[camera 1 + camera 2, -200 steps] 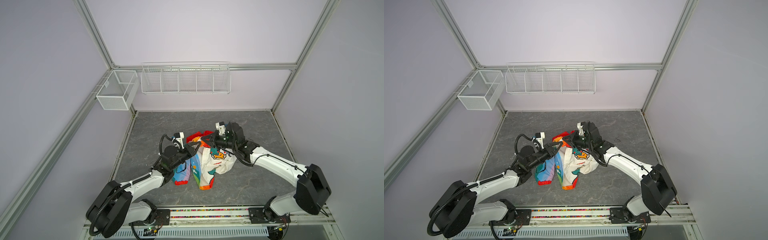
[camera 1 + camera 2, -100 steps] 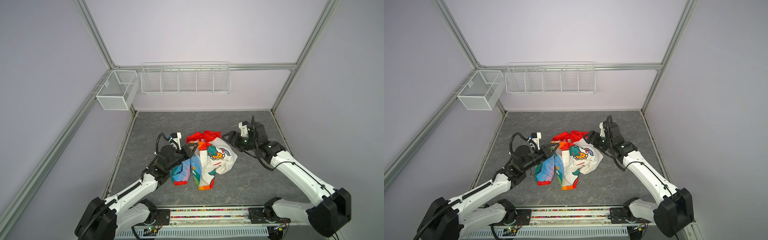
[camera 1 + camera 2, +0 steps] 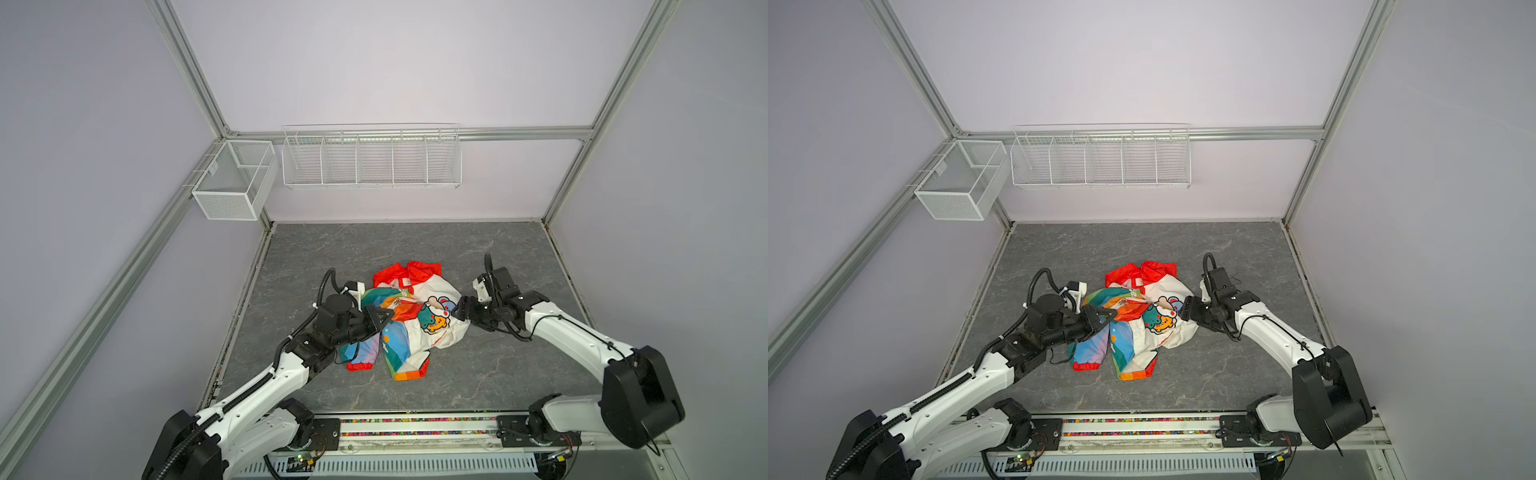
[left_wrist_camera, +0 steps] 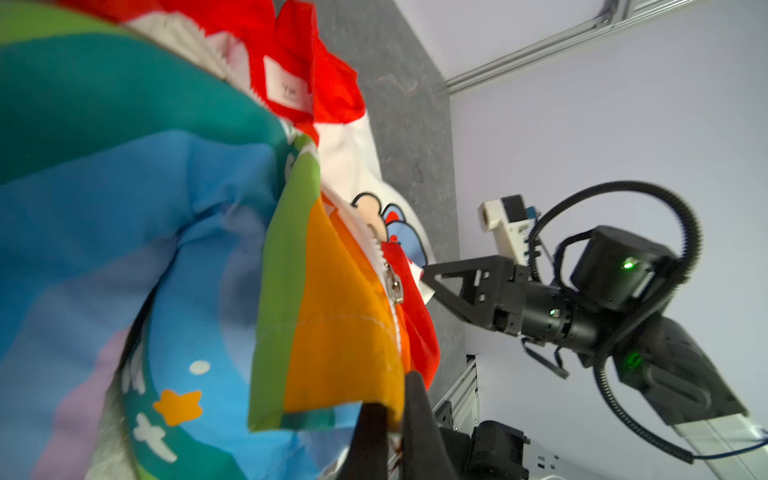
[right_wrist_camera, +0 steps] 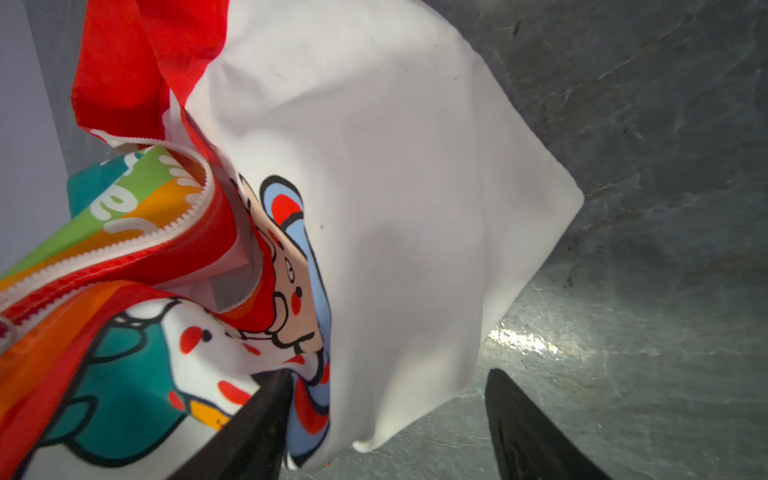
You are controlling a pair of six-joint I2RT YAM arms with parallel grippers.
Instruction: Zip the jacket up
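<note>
The red hood's far corner [image 3: 434, 269] lies loose opposite my left gripper's hold. My right gripper will next leave the jacket's white fold, move outward and go down onto that corner.
The jacket [image 3: 432, 332] lies crumpled mid-table in both top views, rainbow side left, white bear-print side right, red hood at the back [image 3: 1142, 272]. My left gripper [image 3: 384, 318] [image 3: 1108, 313] is shut on the jacket's orange front edge beside the white zipper, as the left wrist view shows [image 4: 392, 409]. The zipper slider [image 4: 394, 286] hangs on that edge, with open zipper teeth [image 5: 166, 224] above it. My right gripper [image 3: 459, 313] [image 3: 1185, 313] stands open at the jacket's right side. A white fold [image 5: 415, 249] hangs between its fingers [image 5: 384, 374].
A grey marbled table [image 3: 415, 249] is closed in by lilac walls. A white mesh basket [image 3: 235, 183] and a long wire rack [image 3: 371, 158] hang on the walls at the back. The arms' base rail [image 3: 415, 428] runs along the front edge.
My right gripper opened and let go of the jacket's orange front edge, swung out to the right, then came back low to the jacket's right side. The left gripper kept its grip and drew back slightly left.
</note>
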